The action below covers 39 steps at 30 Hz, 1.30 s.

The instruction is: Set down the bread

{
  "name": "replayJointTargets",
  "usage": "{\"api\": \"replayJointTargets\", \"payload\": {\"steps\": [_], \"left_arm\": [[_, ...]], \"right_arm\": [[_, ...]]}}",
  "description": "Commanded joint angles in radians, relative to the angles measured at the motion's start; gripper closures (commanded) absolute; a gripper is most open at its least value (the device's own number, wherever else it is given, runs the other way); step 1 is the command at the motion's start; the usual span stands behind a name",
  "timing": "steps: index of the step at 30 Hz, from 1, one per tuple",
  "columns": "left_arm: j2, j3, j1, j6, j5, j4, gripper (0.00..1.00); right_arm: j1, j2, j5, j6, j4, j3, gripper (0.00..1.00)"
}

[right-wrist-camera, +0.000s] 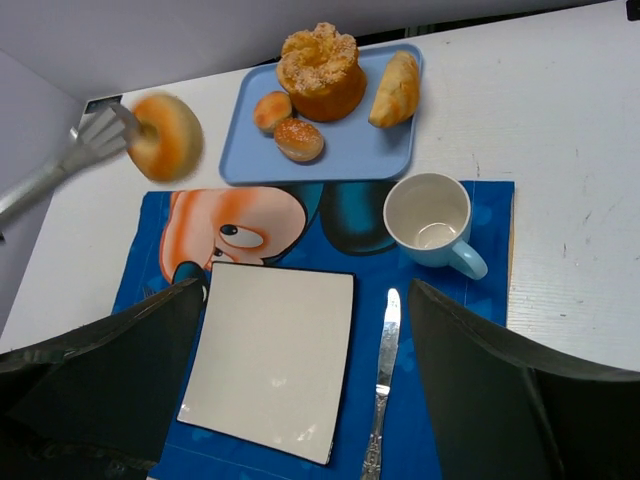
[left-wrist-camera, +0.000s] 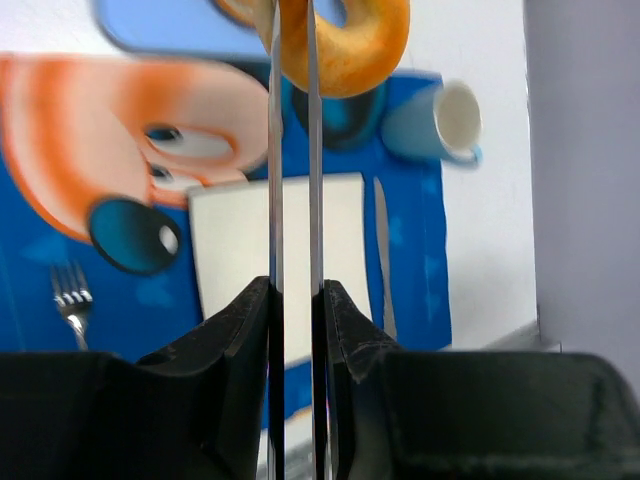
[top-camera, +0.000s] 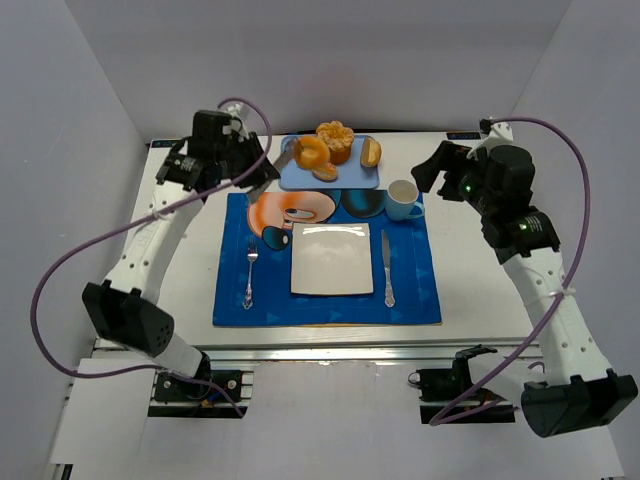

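Note:
Next, my left gripper moves back and down to release the bagel over the white plate [top-camera: 330,258], since that lies below it, to its right in the top view.
My left gripper [top-camera: 262,165] is shut on a pair of metal tongs [top-camera: 285,158]. The tongs pinch a golden ring-shaped bread [top-camera: 311,153] and hold it in the air over the left end of the blue tray [top-camera: 357,178]. In the left wrist view the tong blades [left-wrist-camera: 292,150] run up between my fingers [left-wrist-camera: 250,320] to the bread [left-wrist-camera: 350,45]. The right wrist view shows the bread [right-wrist-camera: 167,135] in the tongs [right-wrist-camera: 70,160]. A white square plate [top-camera: 330,258] lies empty on the blue placemat [top-camera: 415,290]. My right gripper [top-camera: 432,170] is open and empty, high above the mat.
The tray [right-wrist-camera: 360,150] holds a muffin [right-wrist-camera: 320,70], two small rolls [right-wrist-camera: 285,125] and a croissant-like piece [right-wrist-camera: 395,90]. A blue mug [top-camera: 403,198] stands right of the tray. A knife [top-camera: 387,268] lies right of the plate, a fork [top-camera: 249,272] left.

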Motion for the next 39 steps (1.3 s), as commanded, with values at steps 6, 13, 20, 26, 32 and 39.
{"api": "replayJointTargets", "payload": {"steps": [6,13,20,26,32,39], "left_arm": [[-0.202,-0.32,-0.271,-0.117,-0.01,-0.003,1.0],[-0.264,-0.53,-0.397,-0.189,-0.084,0.082,1.0],[-0.227,-0.555,-0.41,-0.17,-0.11,0.079,0.89],[-0.21,-0.521,-0.414,-0.141,-0.122,0.019,0.58],[-0.195,-0.452,-0.414,-0.132,-0.147,-0.041,0.46],[-0.17,-0.304,-0.413,-0.129,-0.217,-0.134,0.45]], "right_arm": [[0.002,-0.077,-0.005,0.024,-0.055,-0.023,0.11],[0.001,-0.081,-0.007,0.03,-0.055,-0.041,0.11],[0.001,-0.089,-0.01,0.033,-0.058,-0.055,0.11],[0.001,-0.091,-0.007,0.033,-0.058,-0.057,0.11],[0.002,-0.083,-0.011,0.038,-0.044,-0.063,0.11],[0.002,-0.063,-0.014,0.044,-0.024,-0.06,0.11]]}}
